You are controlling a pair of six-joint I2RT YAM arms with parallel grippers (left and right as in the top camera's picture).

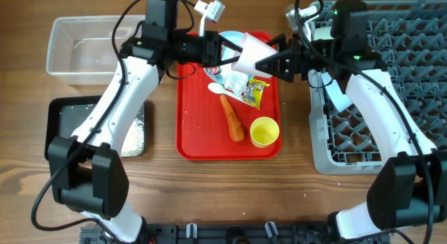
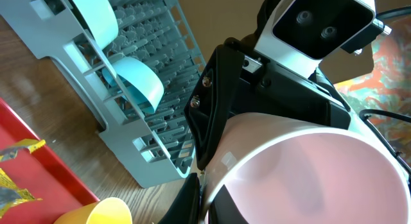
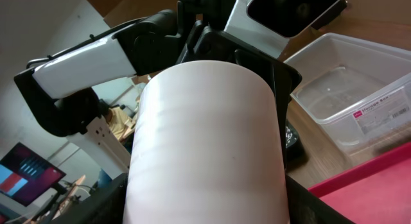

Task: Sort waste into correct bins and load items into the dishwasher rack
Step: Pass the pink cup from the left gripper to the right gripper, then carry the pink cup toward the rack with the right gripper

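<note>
The rack's empty near part is to the right of my right gripper in the overhead view. My right gripper will carry the pink cup [image 1: 250, 54] there next, lower it and release it.
The small pink cup [image 1: 250, 54] hangs above the red tray, between both grippers. My left gripper [image 1: 227, 52] pinches its rim [image 2: 302, 137]. My right gripper [image 1: 265, 62] has a finger pressed on each side of its body [image 3: 205, 147]. On the tray lie the orange carrot [image 1: 232, 118], the yellow cup [image 1: 265, 131], crumpled tissue with a yellow wrapper [image 1: 246, 87] and the white spoon [image 1: 215, 87]. The grey dishwasher rack [image 1: 391, 97] stands at the right with light blue dishes [image 2: 138, 79] upright in it. White rice [image 1: 133, 135] lies in the black tray [image 1: 52, 125].
The clear tub [image 1: 84, 45] stands at the back left and shows in the right wrist view [image 3: 347, 95]. The flat red tray [image 1: 192, 125] sits between the bins and the rack. The white wrist camera of my left gripper hangs behind the tray.
</note>
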